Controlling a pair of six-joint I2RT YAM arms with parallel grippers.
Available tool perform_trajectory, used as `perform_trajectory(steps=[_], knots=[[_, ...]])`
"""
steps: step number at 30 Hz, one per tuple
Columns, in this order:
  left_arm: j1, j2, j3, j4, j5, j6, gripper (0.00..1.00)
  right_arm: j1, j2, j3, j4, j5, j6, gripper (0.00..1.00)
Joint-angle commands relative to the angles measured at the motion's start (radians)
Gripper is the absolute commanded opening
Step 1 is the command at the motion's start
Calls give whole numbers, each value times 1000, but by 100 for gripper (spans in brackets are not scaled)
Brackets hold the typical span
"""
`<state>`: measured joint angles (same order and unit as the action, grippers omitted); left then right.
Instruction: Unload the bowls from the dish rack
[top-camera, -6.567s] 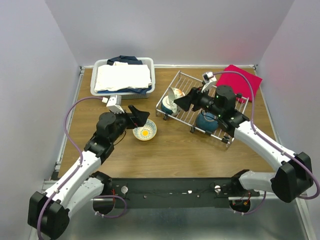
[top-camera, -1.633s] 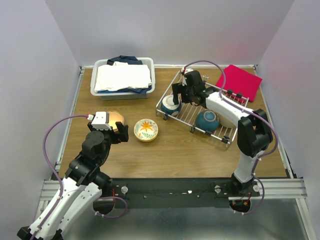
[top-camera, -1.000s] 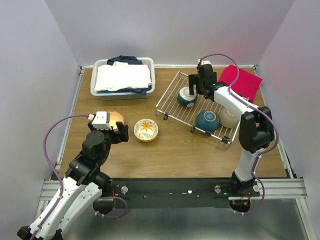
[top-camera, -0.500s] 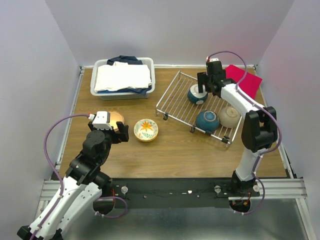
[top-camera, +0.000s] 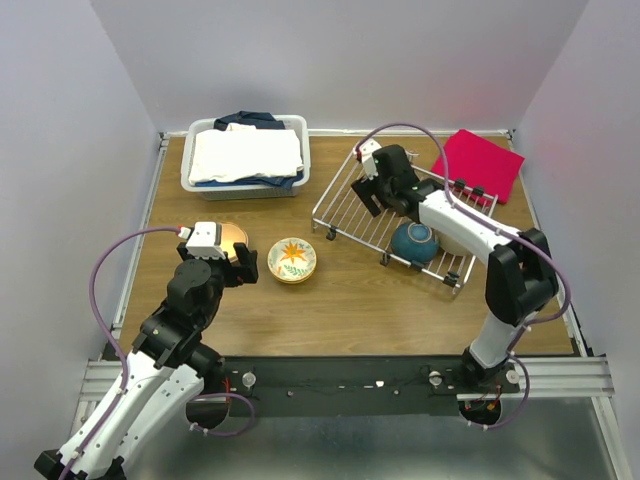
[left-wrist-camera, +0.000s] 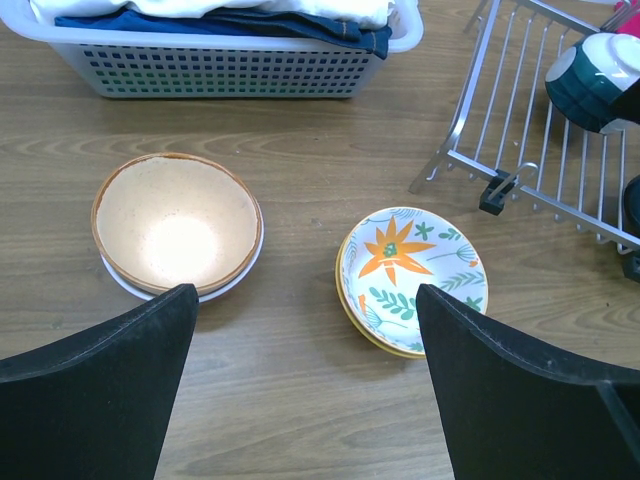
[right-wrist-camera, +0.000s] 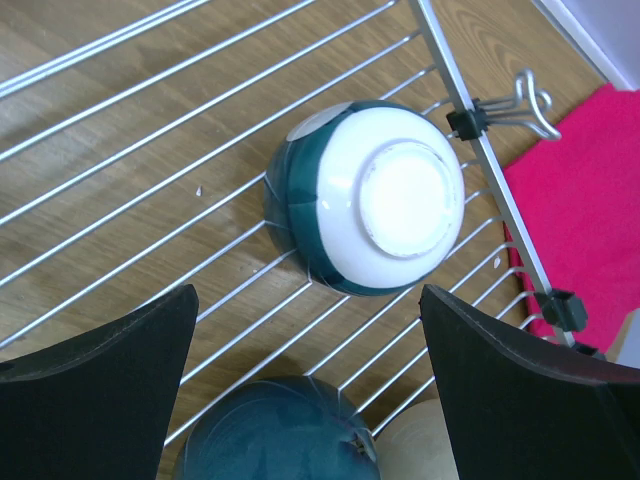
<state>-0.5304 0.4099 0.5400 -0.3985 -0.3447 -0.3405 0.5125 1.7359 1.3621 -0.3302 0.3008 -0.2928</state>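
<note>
The white-based teal bowl leans sideways on the rack wires, so my right gripper should tilt and move down next until its fingers are on both sides of the bowl, from rim to base.
The silver wire dish rack stands at the back right. In the right wrist view an upturned teal bowl with a white base rests on the rack wires, with a second teal bowl and a cream bowl nearer. My right gripper hovers open above them, touching none. From above, the right gripper hides the white-based bowl; the teal bowl shows. Off the rack on the table sit an orange-inside bowl and a floral bowl. My left gripper hangs open and empty near them.
A white bin of folded cloth stands at the back left. A red cloth lies beyond the rack's far right corner. Black clips sit on the rack's rim. Walls close the table in on three sides.
My right gripper has come down over the rack and opened wider. The teal-and-white bowl is now hidden under it from above. The left arm has shifted toward the orange-inside bowl.
</note>
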Motion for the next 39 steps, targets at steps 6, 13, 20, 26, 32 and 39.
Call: perform_trajectory(steps=[6, 13, 20, 26, 32, 39], knots=[[3, -8, 2, 10, -40, 14, 99, 64, 142, 14, 112, 194, -160, 100], [3, -10, 2, 9, -50, 14, 99, 86, 227, 15, 207, 308, -229, 100], [3, -3, 2, 9, -48, 12, 99, 92, 316, 12, 240, 405, -270, 100], [3, 1, 0, 10, -45, 14, 99, 96, 353, -18, 299, 451, -298, 100], [3, 9, 2, 9, -42, 14, 99, 101, 409, -20, 393, 558, -325, 100], [3, 12, 3, 9, -42, 12, 99, 107, 413, -35, 516, 629, -410, 100]])
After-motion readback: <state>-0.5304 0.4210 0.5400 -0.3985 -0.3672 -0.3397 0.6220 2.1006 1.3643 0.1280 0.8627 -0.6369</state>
